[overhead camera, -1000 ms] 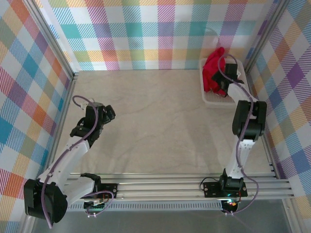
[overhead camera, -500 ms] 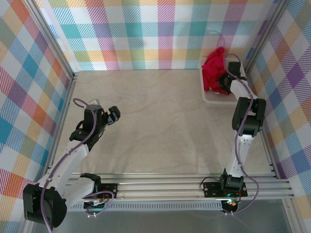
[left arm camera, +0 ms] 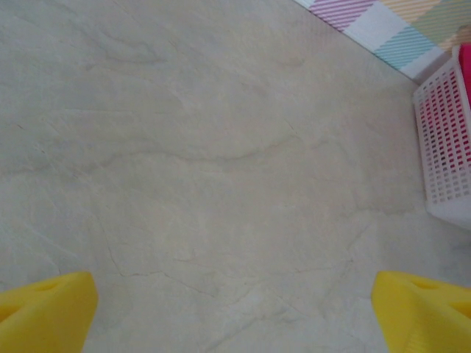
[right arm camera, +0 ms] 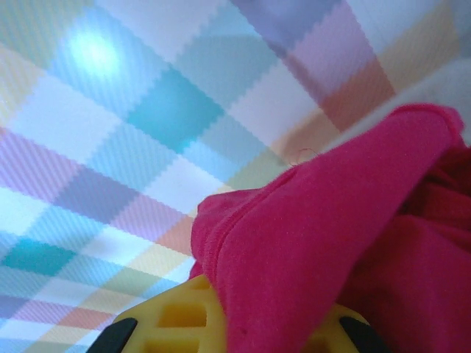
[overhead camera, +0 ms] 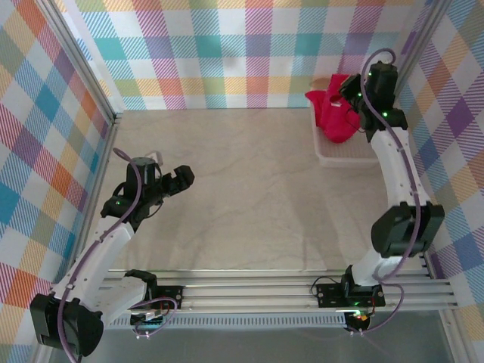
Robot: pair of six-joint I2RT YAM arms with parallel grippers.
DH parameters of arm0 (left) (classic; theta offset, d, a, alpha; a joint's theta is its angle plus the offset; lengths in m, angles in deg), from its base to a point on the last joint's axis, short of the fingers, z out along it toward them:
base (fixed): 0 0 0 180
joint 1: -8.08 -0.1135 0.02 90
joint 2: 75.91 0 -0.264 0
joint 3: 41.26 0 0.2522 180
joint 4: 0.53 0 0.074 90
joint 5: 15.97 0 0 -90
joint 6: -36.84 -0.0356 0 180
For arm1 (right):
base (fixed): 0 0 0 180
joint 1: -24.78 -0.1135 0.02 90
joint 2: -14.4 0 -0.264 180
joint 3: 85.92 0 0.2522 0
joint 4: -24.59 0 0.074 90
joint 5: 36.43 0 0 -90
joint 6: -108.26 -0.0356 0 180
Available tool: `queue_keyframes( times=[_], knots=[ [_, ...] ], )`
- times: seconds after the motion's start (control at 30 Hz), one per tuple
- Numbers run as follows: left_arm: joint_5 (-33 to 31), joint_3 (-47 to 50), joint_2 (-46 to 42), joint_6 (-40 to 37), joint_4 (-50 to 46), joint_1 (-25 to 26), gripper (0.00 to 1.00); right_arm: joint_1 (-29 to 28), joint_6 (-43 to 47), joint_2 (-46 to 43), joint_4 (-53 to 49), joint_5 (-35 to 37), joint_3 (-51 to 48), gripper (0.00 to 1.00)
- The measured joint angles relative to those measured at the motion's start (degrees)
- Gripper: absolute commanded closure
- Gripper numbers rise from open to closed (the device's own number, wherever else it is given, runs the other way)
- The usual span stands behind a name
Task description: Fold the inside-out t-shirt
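Note:
My right gripper rises high next, then comes back over the table's bare middle to release the fold, because the t-shirt (overhead camera: 333, 112) is partly in the basket.
The inside-out t-shirt (overhead camera: 333, 112) is a crimson bunch lifted partly out of the white mesh basket (overhead camera: 344, 153) at the back right. My right gripper (overhead camera: 352, 97) is shut on a fold of it, raised above the basket near the back wall. In the right wrist view the red fabric (right arm camera: 331, 243) drapes over my yellow fingers (right arm camera: 173, 316) and hides the gap between them. My left gripper (overhead camera: 181, 178) hovers open over the bare table at the left. Its yellow fingertips (left arm camera: 44, 312) stand far apart with nothing between them.
Checked walls close the table on the left, back and right. The basket's mesh side (left arm camera: 445, 147) shows at the right edge of the left wrist view, with red behind it. An aluminium rail (overhead camera: 249, 291) runs along the near edge.
My right gripper shut on the shirt in the basket and rose toward the back wall, pulling the fabric up. My left arm swung a little right and forward, staying open.

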Motion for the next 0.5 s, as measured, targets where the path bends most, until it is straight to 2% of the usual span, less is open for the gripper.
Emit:
queue_keyframes(
  times=[0.2, 0.37, 0.5],
  knots=[
    [1.22, -0.02, -0.02, 0.17, -1.81, 0.00, 0.04, -2.69, 2.21, -4.85, -2.19, -0.92, 4.28, 1.00],
    [1.05, -0.68, 0.00, 0.15, -2.93, 0.00, 0.02, -7.61, 5.75, -4.39, -8.09, -5.70, 18.62, 1.00],
    [0.48, -2.08, 0.00, 0.17, -2.99, 0.00, 0.01, -12.26, 7.41, -2.25, -9.31, -14.99, 32.83, 1.00]
  ],
)
